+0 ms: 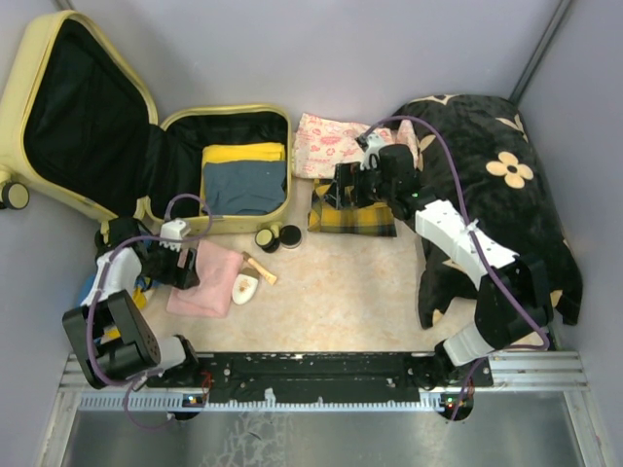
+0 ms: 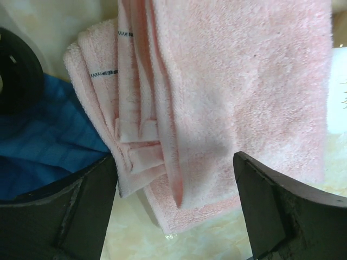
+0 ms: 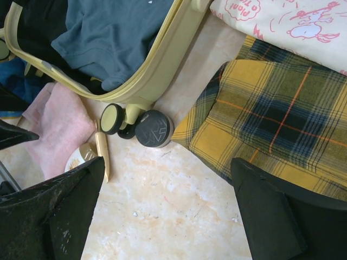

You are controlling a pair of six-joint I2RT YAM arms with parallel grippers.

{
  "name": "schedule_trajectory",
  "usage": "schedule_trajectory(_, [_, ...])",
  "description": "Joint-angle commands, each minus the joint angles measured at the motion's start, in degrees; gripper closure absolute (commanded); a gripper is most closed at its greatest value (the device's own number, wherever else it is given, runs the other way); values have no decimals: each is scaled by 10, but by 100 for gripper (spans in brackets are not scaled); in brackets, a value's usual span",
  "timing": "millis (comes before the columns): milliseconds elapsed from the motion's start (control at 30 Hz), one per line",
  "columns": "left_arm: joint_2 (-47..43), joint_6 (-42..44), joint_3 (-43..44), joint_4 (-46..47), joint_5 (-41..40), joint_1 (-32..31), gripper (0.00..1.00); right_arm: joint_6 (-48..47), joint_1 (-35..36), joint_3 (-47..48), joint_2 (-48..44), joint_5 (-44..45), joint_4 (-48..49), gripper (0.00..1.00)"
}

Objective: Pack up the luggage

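Note:
I should next lower my left gripper over the pink towel's folded edge (image 2: 172, 187) and close on it, because the stacked layers there are still below its open fingers.
The luggage (image 1: 226, 119) lies open at the back left, its black-lined lid (image 1: 68, 107) flung leftwards. Its base holds a folded yellow garment (image 1: 243, 153) and a blue-grey one (image 1: 241, 187). A folded pink towel (image 1: 206, 277) lies on the floor in front of it. My left gripper (image 1: 180, 263) is low at the towel's left edge. In the left wrist view the gripper (image 2: 173, 206) is open, with the towel's (image 2: 227, 92) near edge below the jaws, untouched. My right gripper (image 3: 165, 211) hangs open over a yellow plaid cloth (image 3: 271, 119).
A white cloth with pink print (image 1: 331, 144) lies behind the plaid cloth (image 1: 352, 212). A big black flowered cloth (image 1: 487, 195) fills the right side. A round black compact (image 3: 153, 128) sits by a suitcase wheel (image 3: 113, 118). A wooden-handled brush (image 1: 259, 269) lies beside the towel, and something blue (image 2: 49, 141) lies left of it.

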Motion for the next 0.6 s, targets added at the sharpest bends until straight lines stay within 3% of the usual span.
schedule_trajectory(0, [-20, 15, -8, -13, 33, -28, 9, 7, -4, -5, -7, -9, 27, 1])
schedule_trajectory(200, [36, -29, -7, 14, 31, -49, 7, 9, -4, -4, -5, -9, 29, 1])
schedule_trajectory(367, [57, -41, -12, 33, -23, -109, 2, 11, -5, -5, -5, -9, 27, 1])
schedule_trajectory(567, [58, -21, -1, 2, -36, -45, 0, 4, -6, -8, -16, -6, 22, 1])
